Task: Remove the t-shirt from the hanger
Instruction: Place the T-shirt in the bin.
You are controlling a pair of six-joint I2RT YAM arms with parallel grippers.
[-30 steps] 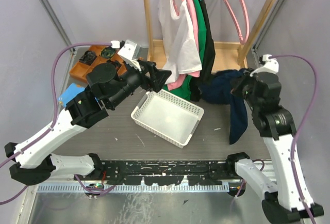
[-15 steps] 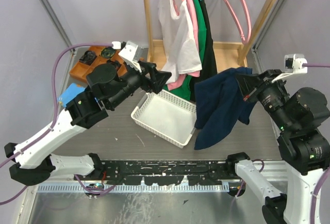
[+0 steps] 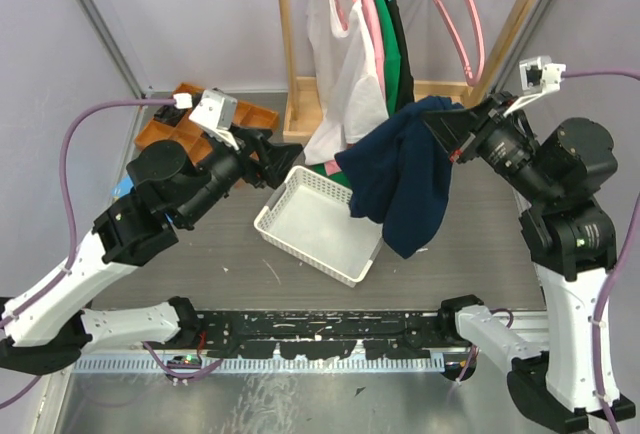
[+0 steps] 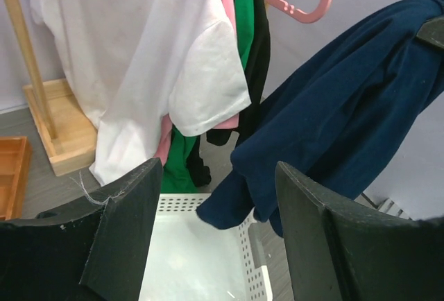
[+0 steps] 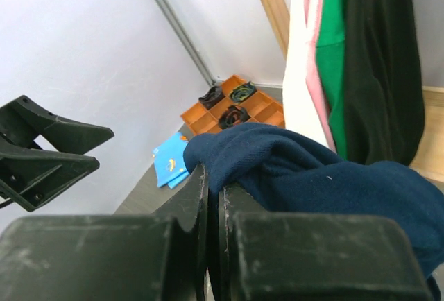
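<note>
The basket is empty, so my right gripper should swing to the left in the top view next, then go down over the white basket (image 3: 322, 226) to release the t-shirt (image 3: 400, 172).
My right gripper (image 3: 447, 132) is shut on a navy t-shirt (image 3: 400, 172) and holds it in the air, off any hanger; the cloth hangs down beside the right end of the white basket (image 3: 322, 226). In the right wrist view the navy cloth (image 5: 326, 179) is pinched between the closed fingers. An empty pink hanger (image 3: 458, 16) hangs on the wooden rack (image 3: 288, 44). My left gripper (image 3: 272, 152) is open and empty above the basket's far left corner; its view shows the navy t-shirt (image 4: 347, 107) and the basket (image 4: 201, 252).
White (image 3: 345, 74), pink, green and black shirts hang on the rack behind the basket. An orange tray (image 3: 175, 124) with rolled-up dark cloths and a folded blue cloth (image 5: 170, 162) lie at the far left. The rack's wooden base (image 3: 440, 99) stands at the back.
My right arm has lifted the navy t-shirt off the table and swung it left and up, over toward the basket. My left gripper has pulled back to the left.
</note>
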